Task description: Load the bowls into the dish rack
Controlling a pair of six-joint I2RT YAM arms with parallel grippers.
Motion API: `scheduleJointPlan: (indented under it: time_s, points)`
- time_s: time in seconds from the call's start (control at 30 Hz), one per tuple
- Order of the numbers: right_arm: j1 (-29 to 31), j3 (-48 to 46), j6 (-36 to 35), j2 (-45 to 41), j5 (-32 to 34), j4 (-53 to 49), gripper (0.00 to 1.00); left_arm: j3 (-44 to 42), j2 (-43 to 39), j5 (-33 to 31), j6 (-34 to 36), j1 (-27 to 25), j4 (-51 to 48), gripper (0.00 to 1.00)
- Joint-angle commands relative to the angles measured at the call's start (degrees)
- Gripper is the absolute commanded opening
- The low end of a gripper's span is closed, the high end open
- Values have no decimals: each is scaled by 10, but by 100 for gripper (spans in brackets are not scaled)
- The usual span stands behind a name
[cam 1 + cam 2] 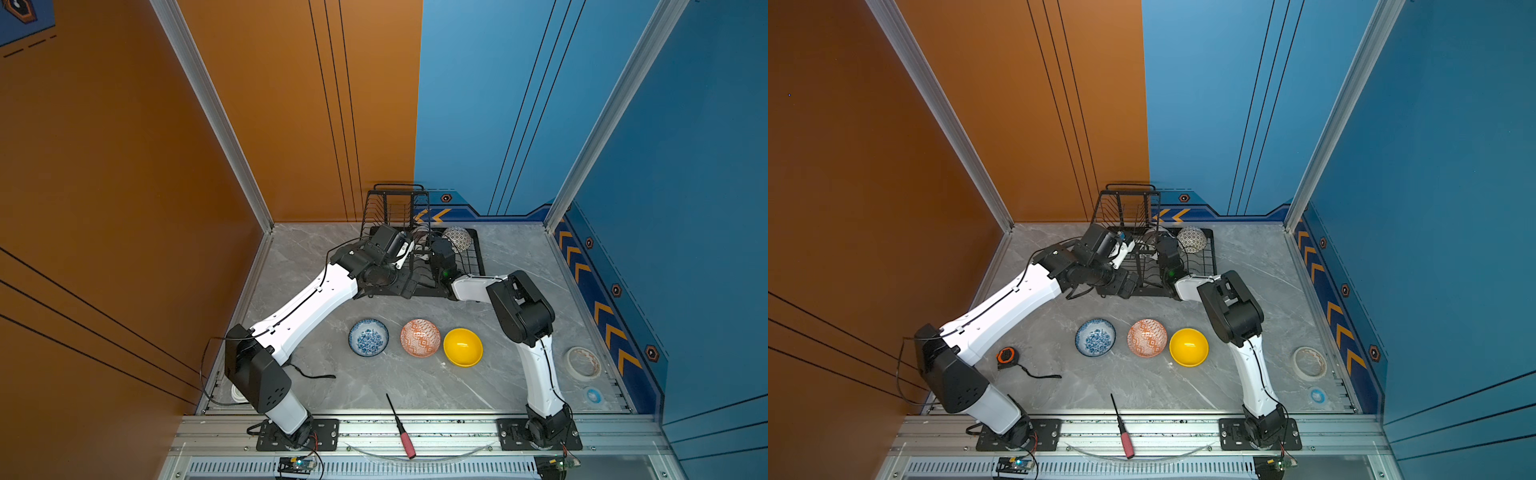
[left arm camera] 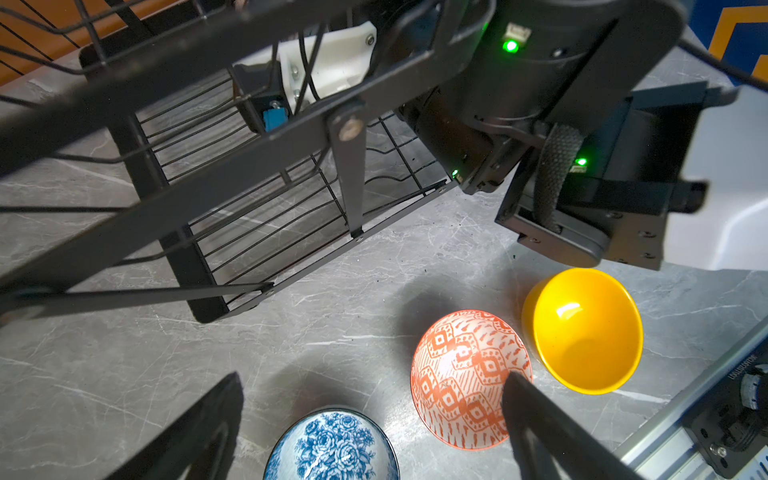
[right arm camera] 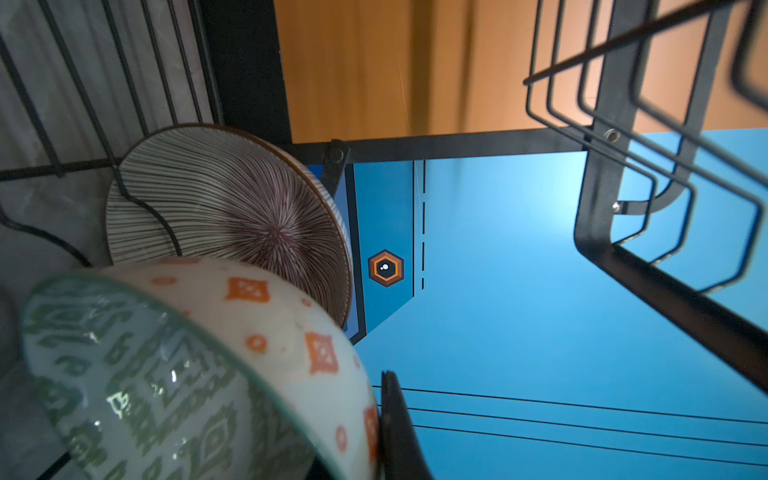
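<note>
My right gripper should move down and toward the pink striped bowl (image 3: 232, 208) next and let go of the green-white bowl's rim, because the free wire slot (image 3: 89, 230) beside the pink bowl is below my gripper.
The black wire dish rack (image 1: 478, 266) (image 1: 1210, 257) stands at the back of the table. In it a white black-dotted bowl (image 1: 457, 239) (image 1: 1192, 239) stands on edge, and a pink striped bowl (image 3: 232, 208) leans in its slots. My right gripper (image 3: 374, 386) is shut on the rim of the green-white bowl (image 3: 166, 374), held inside the rack beside the pink one; only one of its fingers (image 3: 395, 424) shows. My left gripper (image 2: 372, 376) is open and empty by the rack's front left corner (image 2: 208, 307). The blue floral bowl (image 1: 368, 337), the orange bowl (image 1: 420, 338) and the yellow bowl (image 1: 463, 347) sit in a row on the table.
A red-handled screwdriver (image 1: 401, 428) lies at the front edge. A roll of tape (image 1: 583, 363) and a small blue roll (image 1: 593, 395) lie at the right. A tape measure (image 1: 1007, 357) sits by the left arm. The rack's raised basket (image 1: 397, 208) is at its left end.
</note>
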Motion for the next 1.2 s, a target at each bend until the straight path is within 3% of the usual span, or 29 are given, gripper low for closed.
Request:
scheduleJointPlan:
  time_s: [0.0,0.73,1.17]
  points:
    - [18,15,28,14,4,12,0,-7,-3,13,4,5,-7,98]
    - [32,29,58,45,24,29,0,-12,-2,14,0,6,-7,98]
    - [34,2,102,23,19,-6,0,-10,3,16,-2,5,-6,98]
